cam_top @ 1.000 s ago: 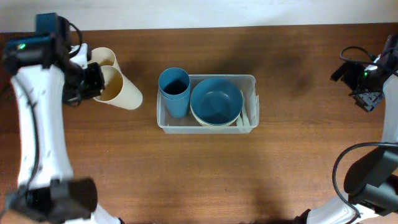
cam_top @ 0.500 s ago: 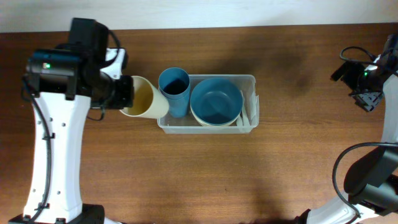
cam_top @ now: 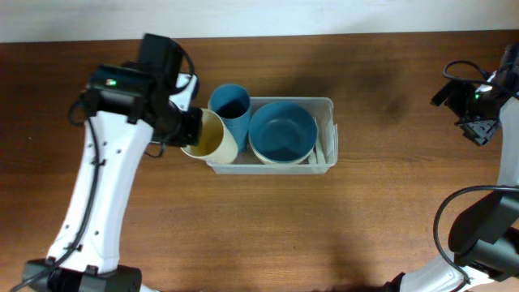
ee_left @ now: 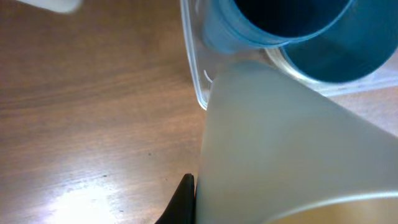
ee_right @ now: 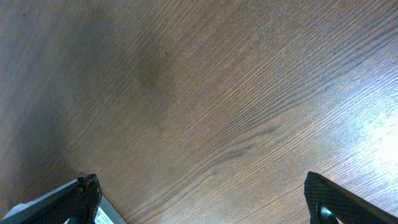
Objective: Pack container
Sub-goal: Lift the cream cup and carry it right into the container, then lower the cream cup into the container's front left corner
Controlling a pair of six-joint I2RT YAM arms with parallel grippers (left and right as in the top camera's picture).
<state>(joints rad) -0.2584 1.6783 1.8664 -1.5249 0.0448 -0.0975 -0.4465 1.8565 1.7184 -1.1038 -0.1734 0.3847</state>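
Note:
My left gripper needs to move next over the container's free near corner (cam_top: 229, 167) (ee_left: 213, 76), which is below and to the right in the overhead view, then lower and release.
The clear plastic container (cam_top: 328, 103) sits mid-table. It holds a blue cup (cam_top: 229, 110) at its left end and a blue bowl (cam_top: 282, 134) stacked in a cream bowl (cam_top: 268, 160). My left gripper (cam_top: 186, 130) is shut on a cream cup (cam_top: 212, 138), held tilted over the container's left front corner beside the blue cup. In the left wrist view the cream cup (ee_left: 292, 143) fills the frame, with the container's corner (ee_left: 194, 68) and the blue cup (ee_left: 280, 18) beyond it. My right gripper (ee_right: 202, 199) is open and empty over bare wood at the far right (cam_top: 478, 113).
Pale utensils (cam_top: 322, 150) stand along the container's right wall. A blurred cream object (ee_left: 56, 5) lies on the table at the top left of the left wrist view. The table's back edge runs along the top of the overhead view.
My left arm has carried the cream cup rightward from the table's left side to the container's left end. The right arm has not moved.

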